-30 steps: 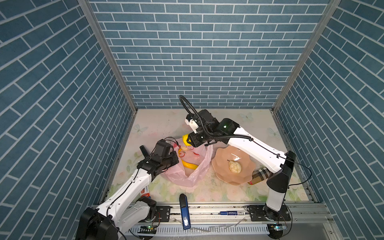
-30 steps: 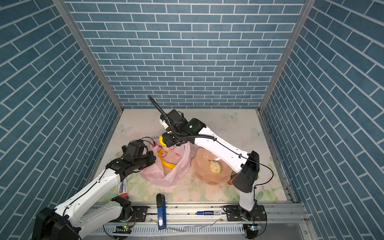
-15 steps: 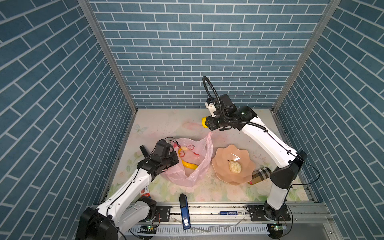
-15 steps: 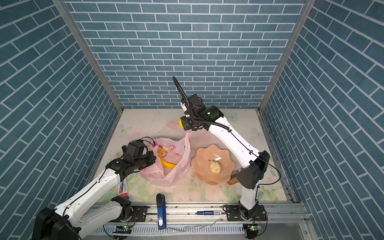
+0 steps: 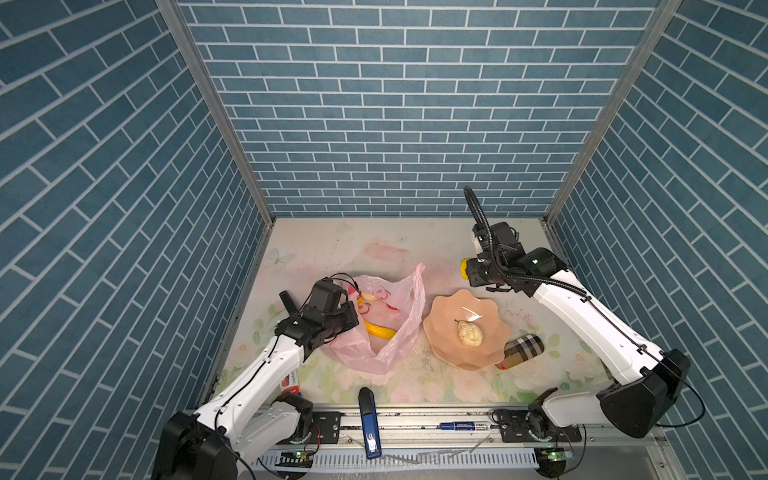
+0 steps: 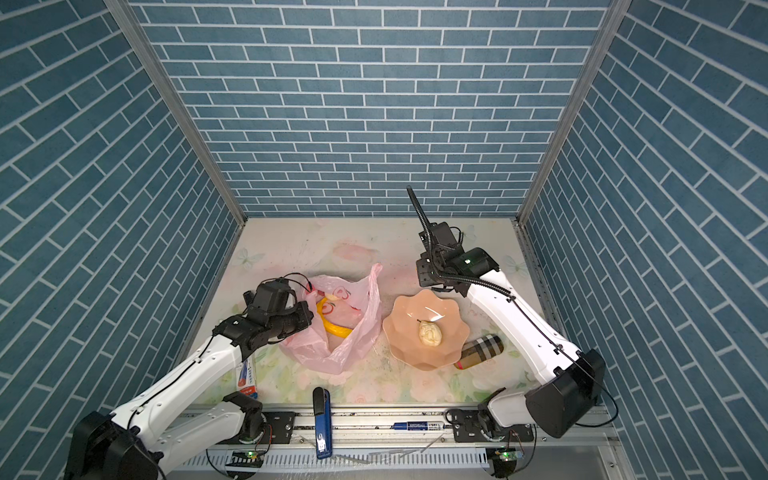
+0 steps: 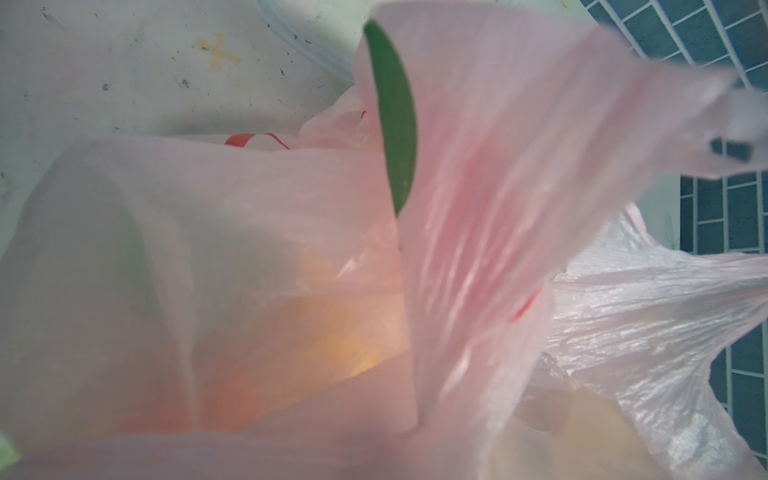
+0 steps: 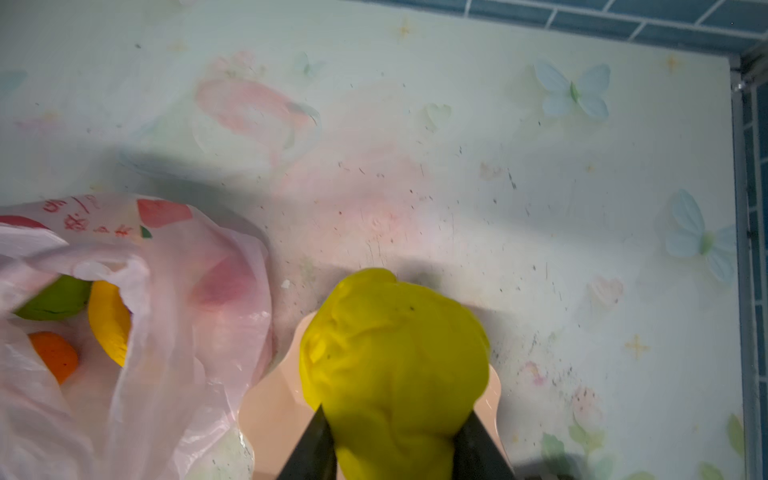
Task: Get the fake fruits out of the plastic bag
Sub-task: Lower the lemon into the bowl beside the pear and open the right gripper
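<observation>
The yellow ball should go back and down with my right gripper and be released on the plate's side by the tartan cylinder, because the cream fruit leaves that side of the plate bare.
The pink plastic bag lies left of centre with its mouth held up. My left gripper is shut on the bag's left rim, and film covers its fingers. Inside the bag I see a banana, a green ball and an orange ball. My right gripper is shut on a knobbly yellow ball, above the far edge of the peach plate. A cream fruit lies on the plate.
A tartan cylinder lies against the plate's right front. A blue stapler and a pen sit at the front rail. A small printed carton lies under the left arm. Brick walls close in three sides.
My right gripper has moved away from above the bag with the yellow ball and swung right, to above the plate's far edge. The left arm has held still.
</observation>
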Motion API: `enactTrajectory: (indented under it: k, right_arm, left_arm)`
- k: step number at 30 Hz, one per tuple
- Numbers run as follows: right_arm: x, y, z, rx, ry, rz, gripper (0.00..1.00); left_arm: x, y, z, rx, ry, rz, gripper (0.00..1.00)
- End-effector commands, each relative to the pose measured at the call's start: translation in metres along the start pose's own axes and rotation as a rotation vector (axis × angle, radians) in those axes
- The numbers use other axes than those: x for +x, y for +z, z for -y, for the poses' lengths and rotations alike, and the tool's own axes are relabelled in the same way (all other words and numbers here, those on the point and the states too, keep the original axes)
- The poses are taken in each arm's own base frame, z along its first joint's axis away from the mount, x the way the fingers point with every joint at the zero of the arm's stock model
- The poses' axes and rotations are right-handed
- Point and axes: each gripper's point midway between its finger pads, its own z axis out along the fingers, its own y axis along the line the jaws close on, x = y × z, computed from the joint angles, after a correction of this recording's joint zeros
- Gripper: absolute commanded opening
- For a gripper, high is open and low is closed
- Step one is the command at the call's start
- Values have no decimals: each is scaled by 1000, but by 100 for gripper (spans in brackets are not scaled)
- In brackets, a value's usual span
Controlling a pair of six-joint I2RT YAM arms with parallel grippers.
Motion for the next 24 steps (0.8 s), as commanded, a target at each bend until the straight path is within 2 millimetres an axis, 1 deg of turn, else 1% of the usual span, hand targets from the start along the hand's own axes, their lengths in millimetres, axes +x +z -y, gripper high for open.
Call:
enactTrajectory:
  k: [1,6,9,12,18,24]
  right_arm:
    - [30,5,20,68,91,-31,11]
    - [79,12,36,112,138,-108,11]
    - [103,17,42,126,158,-152,11]
    - [121,22,44,129,176,-179,11]
    - [148,36,48,141,197,-221,11]
    - [160,54,43,121,203,-253,11]
  left_arm:
    - [-7,-4,12,29,26,10,1]
    - [-4,-4,10,28,31,-7,1]
    - [-2,-5,9,24,31,-10,1]
    - [-2,-7,8,18,29,-5,1]
    - [-4,-14,7,13,23,10,1]
    - [-6,-17,6,2,21,17,1]
